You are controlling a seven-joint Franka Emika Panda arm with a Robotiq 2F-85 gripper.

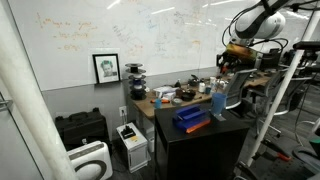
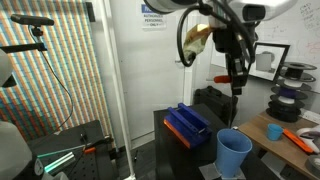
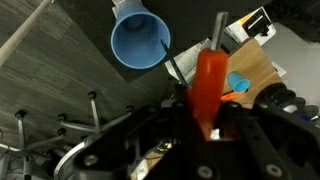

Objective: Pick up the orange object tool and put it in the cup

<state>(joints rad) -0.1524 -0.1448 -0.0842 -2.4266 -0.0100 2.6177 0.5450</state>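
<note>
My gripper should move almost straight down next, lowering the orange tool toward the large blue cup's opening [image 2: 235,140] [image 3: 139,40].
In the wrist view my gripper [image 3: 208,125] is shut on the orange object tool [image 3: 208,85], a long bright orange piece that sticks out between the fingers. The light-blue cup [image 3: 140,40] stands open-mouthed below, off to the upper left of the tool. In an exterior view the gripper [image 2: 236,85] hangs well above the cup [image 2: 234,152] on the dark table. In an exterior view the gripper [image 1: 232,60] is high above the cup [image 1: 218,103]. The tool shows at the gripper in both exterior views.
A dark blue flat tray [image 2: 186,124] lies on the dark table [image 2: 200,150] beside the cup; it also shows in an exterior view [image 1: 190,120]. A flat red-orange strip [image 2: 297,138] lies on the wooden desk [image 2: 262,128] with spools and clutter. A whiteboard [image 1: 120,35] is behind.
</note>
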